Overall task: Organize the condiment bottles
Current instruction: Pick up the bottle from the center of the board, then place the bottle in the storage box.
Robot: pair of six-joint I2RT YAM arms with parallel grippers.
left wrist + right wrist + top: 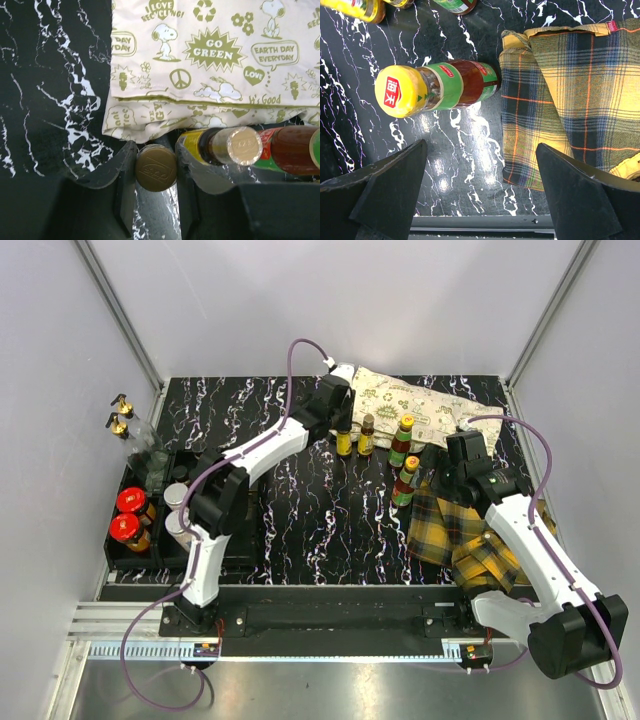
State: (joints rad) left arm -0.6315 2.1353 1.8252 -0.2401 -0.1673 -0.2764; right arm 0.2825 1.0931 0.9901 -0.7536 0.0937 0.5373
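The small yellow-labelled bottle [344, 444] should go into the black tray, where other condiments already stand. My left gripper will move up, then to the left in the top view and down into the tray to release it.
My left gripper [156, 161] is shut on the brown cap of a small yellow-labelled bottle [156, 167], which stands at the back middle of the table [344, 440] under the gripper [340, 423]. Right beside it stands a dark bottle [235, 146] [366, 435], then a red sauce bottle [295, 150]. Two yellow-capped, green-labelled sauce bottles [401, 440] [406, 480] stand further right. In the right wrist view one of them [440, 90] is up and to the left of my right gripper [480, 200], which is open and holds nothing [438, 472].
A black compartment tray [120, 558] at the left holds two red-lidded jars [130, 502], silver-lidded shakers [176, 495] and clear gold-capped bottles [125, 430]. A white printed cloth [420, 405] lies behind the bottles. A yellow plaid cloth [465, 530] lies at the right.
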